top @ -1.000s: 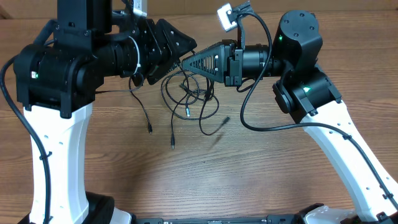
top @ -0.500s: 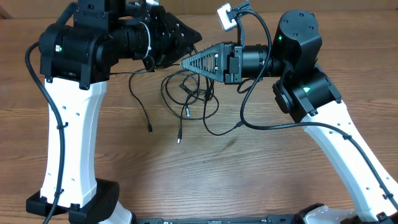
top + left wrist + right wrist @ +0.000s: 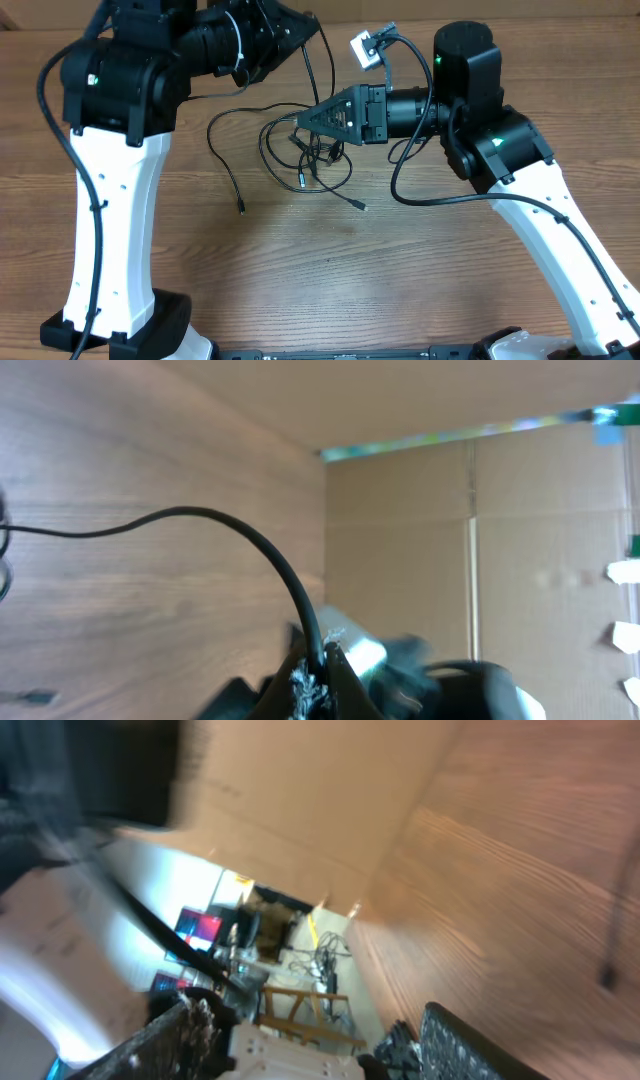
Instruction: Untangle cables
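I need to raise my left gripper next, swing it to the left in the overhead view and lower it to release on bare tabletop, because the black cord runs into the tangle.
The cables [image 3: 300, 150] lie as a loose black tangle on the wooden table, with plug ends trailing toward the front [image 3: 242, 208] [image 3: 360, 205]. At the far edge my left gripper [image 3: 308, 28] is shut on one strand [image 3: 318, 75], which hangs in a slack curve down to the tangle. The left wrist view shows that cable [image 3: 240, 535] pinched between the shut left gripper [image 3: 322, 656]. My right gripper [image 3: 300, 118] hovers high above the tangle. In the right wrist view it [image 3: 315, 1013] stands open with nothing between its fingers [image 3: 175, 1040].
Both white arm bases [image 3: 110, 250] [image 3: 570, 260] flank the work area. Cardboard walls stand behind the table's far edge [image 3: 400, 540]. The right arm's own thick wire [image 3: 400, 185] loops down beside the tangle.
The left gripper has shut on a strand and pulled it up and toward the far edge. The right gripper has opened, let go, and dropped slightly toward the tangle.
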You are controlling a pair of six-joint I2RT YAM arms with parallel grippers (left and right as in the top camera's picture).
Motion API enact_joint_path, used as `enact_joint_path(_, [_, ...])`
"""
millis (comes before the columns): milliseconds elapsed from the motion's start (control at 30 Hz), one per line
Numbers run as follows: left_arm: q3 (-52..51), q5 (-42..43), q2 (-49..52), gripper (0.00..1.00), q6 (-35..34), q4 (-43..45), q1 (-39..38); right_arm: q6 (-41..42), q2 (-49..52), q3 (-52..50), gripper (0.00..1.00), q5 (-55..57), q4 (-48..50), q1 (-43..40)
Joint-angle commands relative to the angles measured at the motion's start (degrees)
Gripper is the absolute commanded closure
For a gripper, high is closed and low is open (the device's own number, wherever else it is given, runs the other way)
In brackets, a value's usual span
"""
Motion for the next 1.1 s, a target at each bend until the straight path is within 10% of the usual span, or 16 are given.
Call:
enact_joint_path(0, [0.90, -0.15, -5.73, 0.96, 3.96, 5.88, 0.09, -4.00, -0.22, 0.48, 0.33, 2.43, -3.45, -4.26])
enact_joint_path(233, [0.87, -0.76, -6.71, 0.96, 0.79, 29.11, 0.09, -12.90, -0.22, 0.48, 0.00, 12.22, -25.33, -13.64])
enact_joint_path(567, [0.85, -19.15, 2.75, 0.96, 12.94, 34.95, 3.67, -12.90, -0.22, 0.48, 0.00, 49.99, -36.74, -13.81])
enact_joint_path(1067, [0.85, 2.73, 18.45, 0.96, 7.28, 43.63, 21.97, -12.87, -0.22, 0.48, 0.00, 49.99, -36.74, -13.81])
